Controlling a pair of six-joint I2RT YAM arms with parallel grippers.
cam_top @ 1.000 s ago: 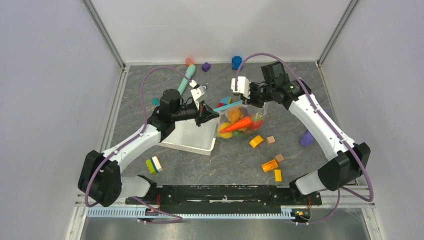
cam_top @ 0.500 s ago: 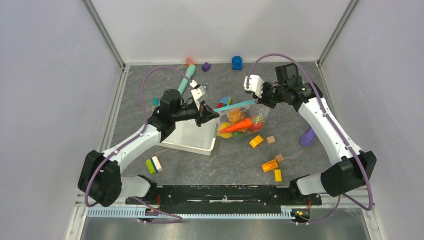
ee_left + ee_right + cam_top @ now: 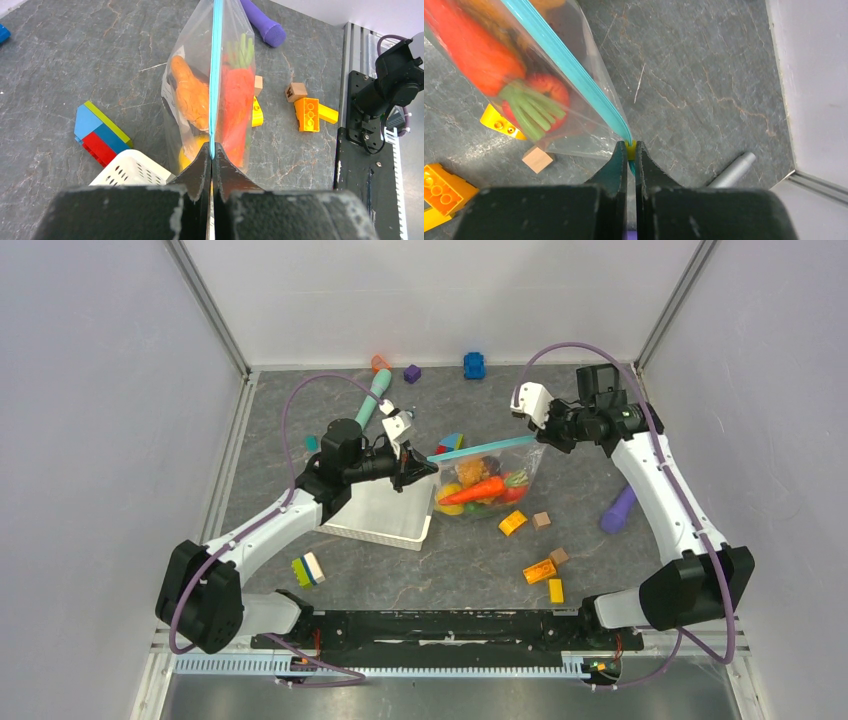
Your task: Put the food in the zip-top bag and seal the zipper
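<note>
The slider (image 3: 631, 149) is at the zipper's end. It goes outward and down with my right gripper to open tabletop by the back wall (image 3: 744, 110) next and is released there.
The clear zip-top bag (image 3: 490, 480) hangs between both grippers, just right of the basket. Inside it is the food: an orange carrot (image 3: 478, 488) with a green top, a red fruit (image 3: 551, 87), an orange piece (image 3: 190, 95) and yellow pieces. The light-blue zipper (image 3: 480, 448) runs taut along the top. My left gripper (image 3: 425, 462) is shut on the zipper's left end (image 3: 212, 150). My right gripper (image 3: 540, 437) is shut on the zipper's right end, where a small yellow slider (image 3: 631, 149) sits between the fingertips.
A white mesh basket (image 3: 375, 510) sits under the left arm. Yellow, orange and wooden blocks (image 3: 540, 570) lie in front of the bag. A purple toy (image 3: 617, 510) lies at the right, a teal toy (image 3: 372, 398) microphone and a blue block (image 3: 473, 365) at the back.
My right gripper has slid rightward along the zipper from near its middle to its right end, drawing the strip straight. The left gripper has held still.
</note>
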